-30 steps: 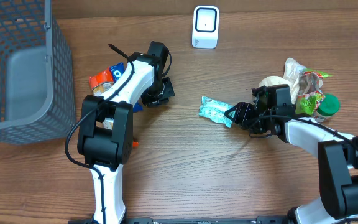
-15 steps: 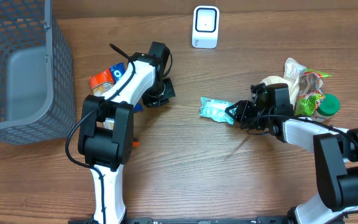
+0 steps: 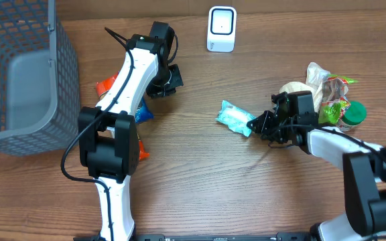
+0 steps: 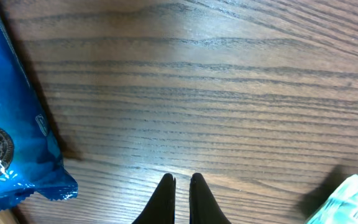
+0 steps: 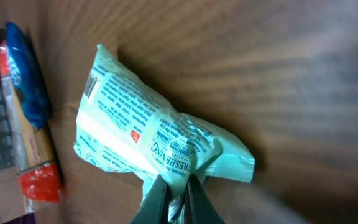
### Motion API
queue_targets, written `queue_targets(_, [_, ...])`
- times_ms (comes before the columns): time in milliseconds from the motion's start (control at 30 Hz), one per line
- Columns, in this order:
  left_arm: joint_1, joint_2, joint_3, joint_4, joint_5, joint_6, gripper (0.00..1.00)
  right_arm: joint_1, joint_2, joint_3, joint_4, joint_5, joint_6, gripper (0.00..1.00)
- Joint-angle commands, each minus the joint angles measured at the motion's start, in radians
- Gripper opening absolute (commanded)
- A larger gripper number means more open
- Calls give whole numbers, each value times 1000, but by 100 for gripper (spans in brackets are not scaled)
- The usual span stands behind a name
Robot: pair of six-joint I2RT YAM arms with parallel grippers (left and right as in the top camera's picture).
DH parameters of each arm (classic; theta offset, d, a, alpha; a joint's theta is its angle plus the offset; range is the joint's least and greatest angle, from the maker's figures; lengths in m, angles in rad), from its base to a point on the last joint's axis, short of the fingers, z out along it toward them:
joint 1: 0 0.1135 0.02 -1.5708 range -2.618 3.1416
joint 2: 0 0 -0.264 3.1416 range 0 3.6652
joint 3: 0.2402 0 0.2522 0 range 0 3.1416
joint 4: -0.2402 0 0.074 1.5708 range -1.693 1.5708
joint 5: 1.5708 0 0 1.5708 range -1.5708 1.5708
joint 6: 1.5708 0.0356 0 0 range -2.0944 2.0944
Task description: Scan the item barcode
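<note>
The packet's barcode faces up, so my right gripper needs to swing up and outward, turn the packet round and release it on bare wood beside the groceries.
The item is a mint-green printed packet [image 3: 233, 117] lying mid-table; a barcode [image 5: 92, 84] shows near its far end in the right wrist view. My right gripper [image 3: 252, 124] is shut on the packet's [image 5: 148, 134] crimped near end, the film pinched between its fingertips [image 5: 178, 183]. The white scanner [image 3: 222, 29] stands at the table's far edge. My left gripper [image 3: 169, 78] hovers left of the scanner, shut and empty [image 4: 181, 182] above bare wood. A corner of the packet [image 4: 350, 200] shows at the lower right of the left wrist view.
A grey mesh basket [image 3: 19, 73] fills the far left. A blue cookie pack [image 4: 5, 143] and an orange-red packet [image 3: 106, 87] lie under the left arm. A pile of other groceries [image 3: 334, 94] sits at the right, behind the right arm.
My right gripper went from open to shut on the green packet's end, and the packet shifted slightly. The left arm moved toward the far edge, gripper staying shut.
</note>
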Motion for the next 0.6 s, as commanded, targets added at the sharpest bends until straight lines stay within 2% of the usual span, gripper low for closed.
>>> queue_targets(0, [-4, -6, 14, -8, 5, 19, 7, 6, -102, 43, -82, 100, -35, 4])
queue_targets(67, [-4, -6, 14, -5, 4, 19, 15, 21, -148, 71, -175, 201, -55, 4])
queue_targets(167, [-4, -6, 14, -5, 4, 19, 49, 79, -214, 119, -306, 397, -99, 4])
queue_targets(267, [-4, -6, 14, -6, 4, 19, 64, 167, -262, 168, -393, 607, -113, 4])
queue_targets(300, [-4, -6, 14, -6, 4, 19, 73, 200, -272, 183, -412, 675, -132, 4])
queue_targets(333, [-4, -6, 14, -6, 4, 19, 89, 234, -279, 200, -429, 753, -143, 4])
queue_targets(367, [-4, -6, 14, -5, 4, 19, 100, 275, -282, 218, -443, 842, -166, 4])
queue_targets(567, [-4, -6, 14, -5, 3, 19, 100, 478, -283, 267, -427, 1310, -343, 4])
